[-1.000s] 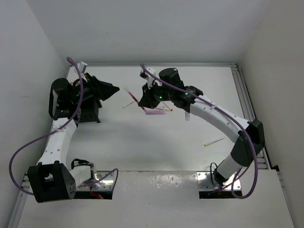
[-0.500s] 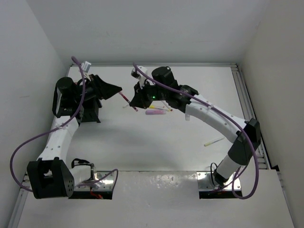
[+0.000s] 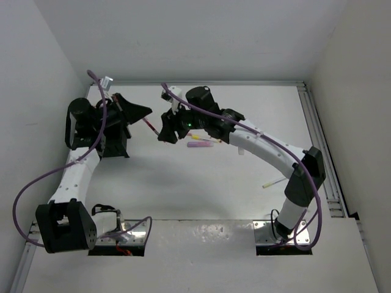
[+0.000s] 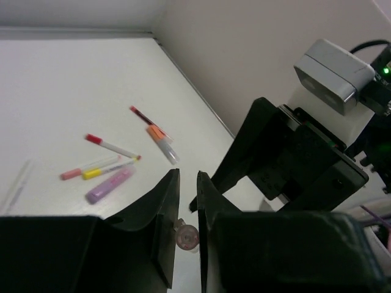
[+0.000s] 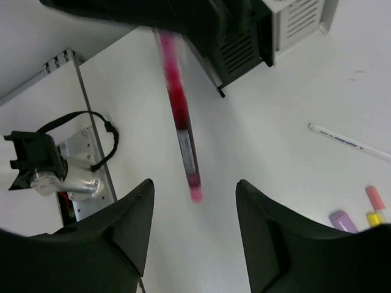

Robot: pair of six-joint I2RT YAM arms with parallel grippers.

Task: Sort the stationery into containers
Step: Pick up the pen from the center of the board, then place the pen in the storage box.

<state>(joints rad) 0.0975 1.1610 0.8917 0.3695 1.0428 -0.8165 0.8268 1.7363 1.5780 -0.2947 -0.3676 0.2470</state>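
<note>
The left gripper will next turn and carry the pink-red pen to the left in the top view and down over the black organizer (image 3: pixel 116 145), since that holds stationery.
My left gripper (image 3: pixel 147 112) (image 4: pixel 188 174) is shut on a pink-red pen (image 3: pixel 153 128) (image 5: pixel 182 133); the pen's round end (image 4: pixel 186 235) shows between its jaws. The pen sticks out toward my right gripper (image 3: pixel 164 129) (image 5: pixel 194 184), which stands open around the pen's free tip without touching it. The black organizer (image 3: pixel 116 145) (image 5: pixel 237 46) sits under the left arm, with the white perforated bin (image 5: pixel 302 18) beside it. More stationery lies on the table: a purple highlighter (image 3: pixel 198 145) (image 4: pixel 110 185), a red-capped white pen (image 4: pixel 113 146), pink and yellow markers (image 4: pixel 91 170) and an orange-banded marker (image 4: pixel 161 138).
A yellow pencil (image 3: pixel 275 182) lies near the right arm's elbow. A thin white pen (image 5: pixel 348 142) and a clear pen (image 4: pixel 15 189) lie on the table. White walls enclose the table on three sides. A black cable and metal bracket (image 5: pixel 58 165) sit at the near edge.
The right gripper carried the pink-red pen leftward to the left gripper. The left jaws closed on the pen and the right jaws opened off it.
</note>
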